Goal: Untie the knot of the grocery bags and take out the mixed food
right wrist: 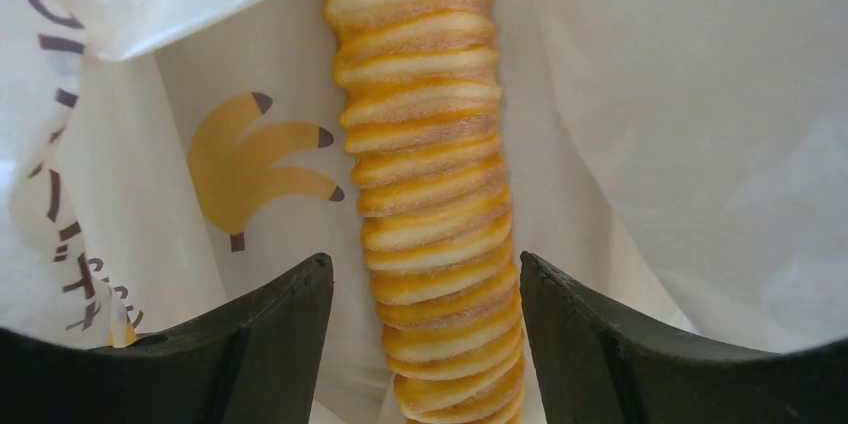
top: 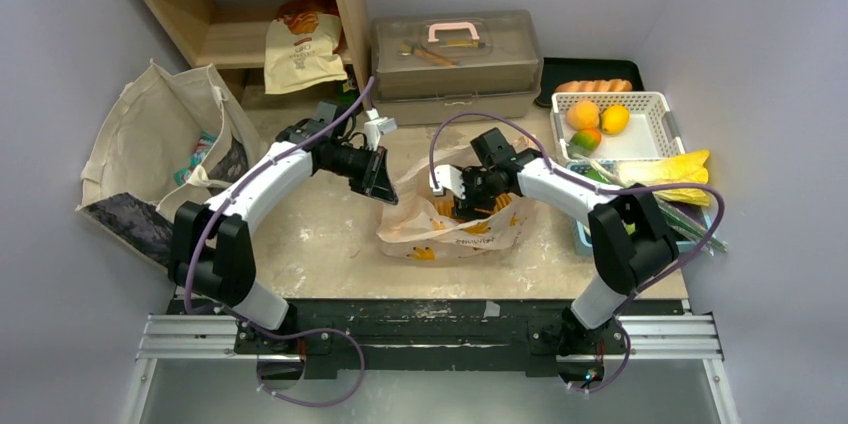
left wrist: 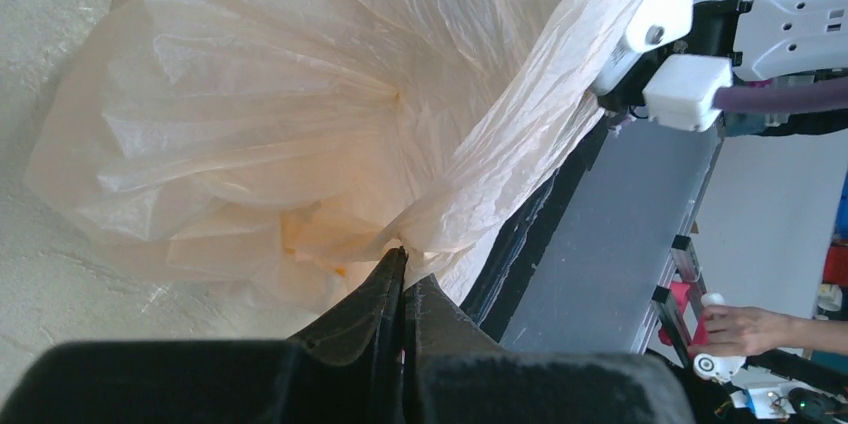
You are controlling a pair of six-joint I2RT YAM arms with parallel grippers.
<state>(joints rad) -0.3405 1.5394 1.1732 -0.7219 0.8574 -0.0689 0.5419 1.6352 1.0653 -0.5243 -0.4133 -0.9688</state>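
The lower part of the ridged food piece is already between my right gripper's open fingers. My right gripper will next go down into the bag [top: 450,224] around that part of the food piece and close.
The pale-orange grocery bag [top: 450,224] lies mid-table with its mouth held up; no knot shows. My left gripper [top: 386,187] is shut on a fold of the bag's thin plastic [left wrist: 440,224], its fingertips [left wrist: 398,269] pressed together on it. My right gripper [top: 470,199] reaches into the bag, open, with its jaws on either side of a long ridged orange-yellow food piece [right wrist: 425,144] and not touching it. A printed banana [right wrist: 250,159] shows on the bag wall. More food lies to the right: round orange fruits [top: 598,119], long orange pieces [top: 595,86], a yellow-green cabbage [top: 668,172].
A white basket [top: 655,104] holds the fruits at the right. A clear lidded toolbox [top: 455,54] stands behind the bag. A canvas tote [top: 160,144] and a wooden shelf [top: 250,4] are at the left. A person's hand [left wrist: 745,329] shows beyond the table.
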